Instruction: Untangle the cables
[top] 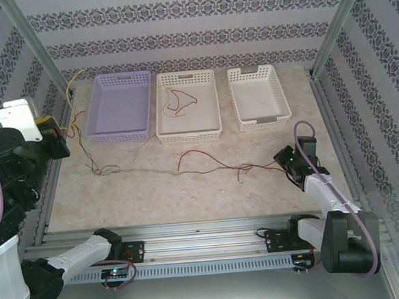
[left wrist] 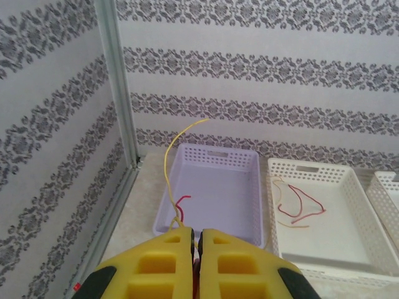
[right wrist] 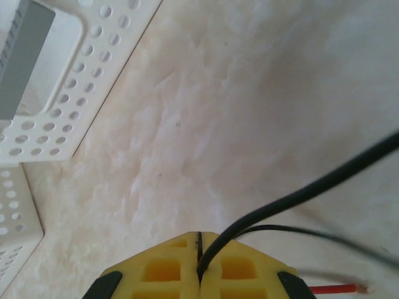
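Cables stretch between both of my grippers, so I should move my right gripper across toward my left gripper, over the tabletop in front of the right white basket, and let go of the black cable.
My left gripper (left wrist: 196, 240) is raised by the left wall (top: 60, 135), in front of the purple basket (left wrist: 249, 163). It is shut on a yellow cable (left wrist: 167, 156) that arcs upward and a short red cable end (left wrist: 179, 202). From it, thin cables hang to a small tangle (top: 105, 170) on the table. A long red cable (top: 207, 159) runs across the table toward my right gripper (top: 286, 162). Low over the table, the right gripper (right wrist: 199, 249) is shut on a black cable (right wrist: 299, 196). A red cable end (right wrist: 333, 289) lies beside it.
Three baskets stand in a row at the back: purple (top: 99, 80), middle white (top: 213, 104) holding loose red and yellow cables (top: 180, 99), and right white (top: 281, 92). Metal frame posts (left wrist: 118, 87) and patterned walls close in the sides. The right basket's corner (right wrist: 81, 106) is near my right gripper.
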Controlling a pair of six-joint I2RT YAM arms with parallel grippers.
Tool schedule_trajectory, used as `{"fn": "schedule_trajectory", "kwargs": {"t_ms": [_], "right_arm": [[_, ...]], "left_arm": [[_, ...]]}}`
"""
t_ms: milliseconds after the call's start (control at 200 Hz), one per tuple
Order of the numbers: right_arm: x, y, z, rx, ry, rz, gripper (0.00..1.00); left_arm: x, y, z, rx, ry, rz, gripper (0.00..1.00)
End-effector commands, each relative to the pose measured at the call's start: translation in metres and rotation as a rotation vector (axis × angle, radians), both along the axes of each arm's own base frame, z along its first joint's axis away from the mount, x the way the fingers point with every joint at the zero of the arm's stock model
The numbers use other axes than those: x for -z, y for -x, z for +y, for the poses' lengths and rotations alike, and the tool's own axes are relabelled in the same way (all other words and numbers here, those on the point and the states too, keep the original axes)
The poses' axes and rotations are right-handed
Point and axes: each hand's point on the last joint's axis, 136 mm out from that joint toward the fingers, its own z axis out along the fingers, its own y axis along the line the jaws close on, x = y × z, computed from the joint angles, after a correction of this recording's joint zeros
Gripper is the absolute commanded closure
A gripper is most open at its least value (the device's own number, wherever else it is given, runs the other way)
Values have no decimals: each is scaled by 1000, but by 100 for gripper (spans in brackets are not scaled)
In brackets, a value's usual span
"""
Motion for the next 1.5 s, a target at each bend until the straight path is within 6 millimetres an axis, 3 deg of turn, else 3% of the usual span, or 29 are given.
{"fn": "schedule_trajectory", "kwargs": {"t_ms": [0, 140, 245, 360, 510, 749, 844, 969, 1244, 1494], "right_arm": [[-36, -25, 37, -154, 10, -119, 100], [-69, -33, 84, -319, 82, -192, 100], [-92, -36, 121, -454, 90, -259, 89], [-111, -33, 162, -609, 77, -325, 72], [-134, -18, 213, -795, 56, -439, 48], [-163, 11, 280, -999, 11, -596, 37], [-166, 26, 313, -1096, 19, -637, 36], [-161, 38, 340, -1148, -20, -674, 35], [-143, 65, 371, -1214, -75, -717, 35], [-120, 53, 383, -1170, 6, -670, 41]], "left_arm": [[23, -16, -32, 121, 58, 84, 100], [48, -31, -65, 232, 152, 149, 100], [61, -38, -84, 292, 216, 180, 100], [75, -45, -104, 355, 291, 210, 100], [93, -53, -127, 418, 376, 247, 100], [121, -64, -159, 479, 429, 305, 100], [124, -65, -168, 487, 417, 308, 100], [120, -65, -171, 485, 415, 296, 100], [121, -67, -173, 476, 428, 294, 100], [117, -66, -174, 483, 433, 286, 100]]}}
